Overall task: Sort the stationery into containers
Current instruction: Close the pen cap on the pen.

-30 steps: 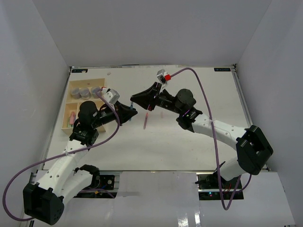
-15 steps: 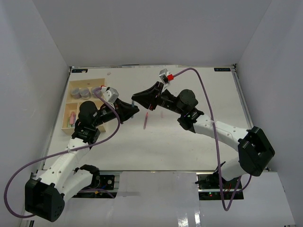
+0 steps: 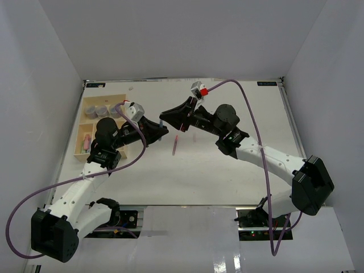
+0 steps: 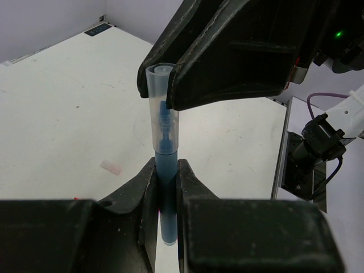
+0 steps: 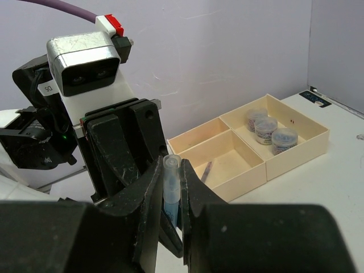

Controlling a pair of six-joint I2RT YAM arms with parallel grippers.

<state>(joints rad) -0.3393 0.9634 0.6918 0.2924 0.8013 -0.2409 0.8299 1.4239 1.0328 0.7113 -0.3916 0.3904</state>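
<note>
Pens lie in the tray (image 3: 92,121), so my left gripper will swing left in the top view, tilt down over the dark pen's section of the tray and release.
A blue pen (image 4: 165,187) with a clear cap (image 4: 160,108) is held in the air between both grippers. My left gripper (image 4: 165,170) is shut on its blue body. My right gripper (image 5: 172,179) is shut on the cap (image 5: 172,173). In the top view the two grippers meet over the table's middle left, left gripper (image 3: 160,130) and right gripper (image 3: 165,118). The cream tray (image 3: 92,121) lies at the far left. It holds three grey-purple pots (image 3: 102,110), a pink pen (image 3: 86,142) and a dark pen (image 5: 206,170).
A pink pen (image 3: 174,146) lies loose on the white table just in front of the grippers. A small pink pen cap (image 4: 110,167) lies on the table. White walls close in the table on three sides.
My left gripper has moved up and right with the blue pen, closer to my right gripper. The right arm has shifted slightly. The loose pink pen has not moved.
</note>
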